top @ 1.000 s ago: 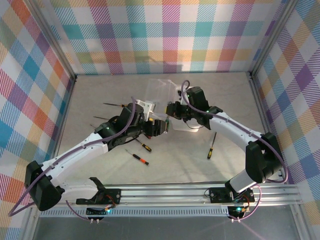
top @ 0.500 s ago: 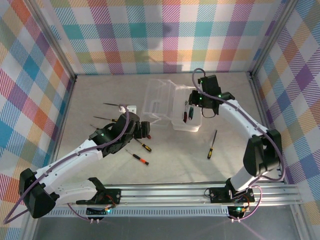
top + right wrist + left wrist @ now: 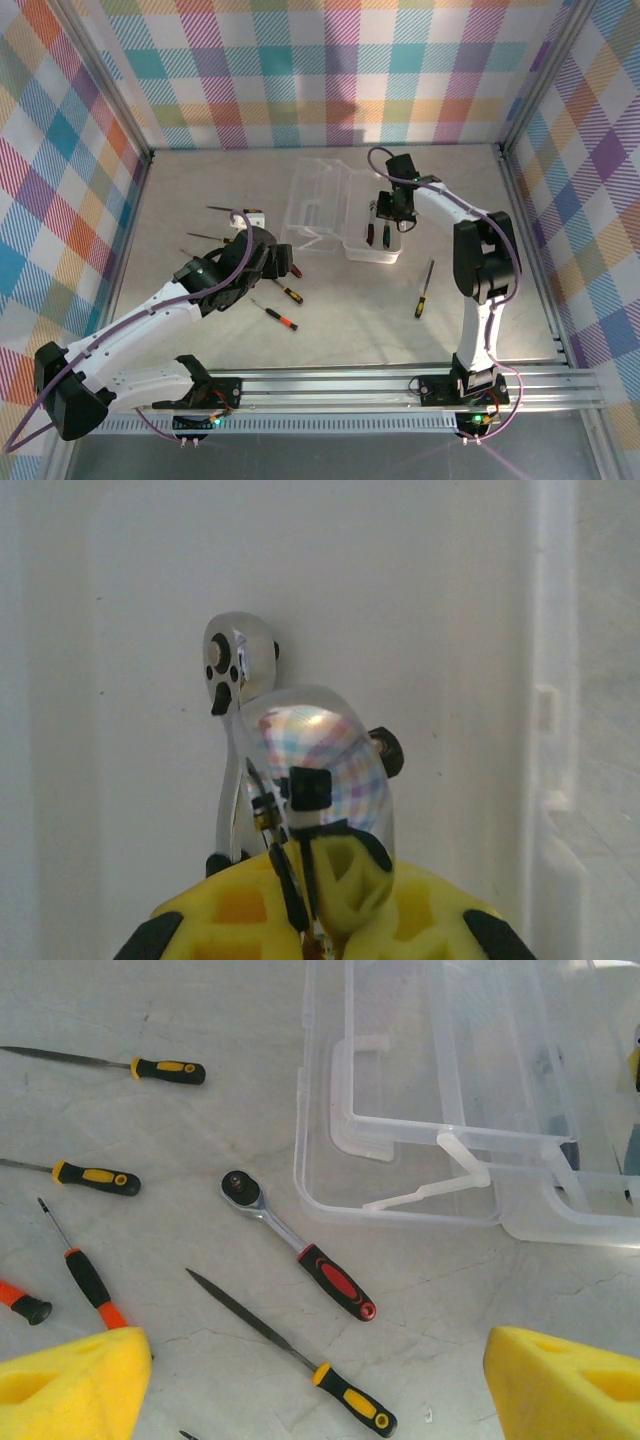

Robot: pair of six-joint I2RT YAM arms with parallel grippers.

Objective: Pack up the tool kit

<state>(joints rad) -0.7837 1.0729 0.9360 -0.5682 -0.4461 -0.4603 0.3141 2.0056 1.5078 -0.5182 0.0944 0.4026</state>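
The right gripper moves down slightly toward the second ratchet (image 3: pixel 238 665) next and releases the chrome ratchet wrench (image 3: pixel 315 770) beside it, because the chrome wrench already hangs inside the sides of the box.
The clear plastic box (image 3: pixel 372 245) stands at mid table with its lid (image 3: pixel 315 200) thrown open to the left; the box (image 3: pixel 430 1130) is also at the top right of the left wrist view. My right gripper (image 3: pixel 384 220) reaches down into it. It is shut (image 3: pixel 320 900) on a chrome ratchet wrench (image 3: pixel 315 770), and a second ratchet (image 3: pixel 235 680) lies on the box floor behind. My left gripper (image 3: pixel 285 262) hovers open (image 3: pixel 320 1390) over loose tools: a red-black ratchet (image 3: pixel 300 1245), a yellow-handled file (image 3: pixel 290 1350) and an orange-black screwdriver (image 3: pixel 85 1275).
More slim tools lie left of the box: two yellow-black handled ones (image 3: pixel 165 1068) (image 3: pixel 97 1176) and a red-black screwdriver (image 3: pixel 274 314). Another screwdriver (image 3: pixel 424 290) lies to the right of the box. Checkered walls close in the table on three sides.
My left gripper has drawn back left, away from the box. My right gripper has swung from beside it over to the box and come down inside with the wrench.
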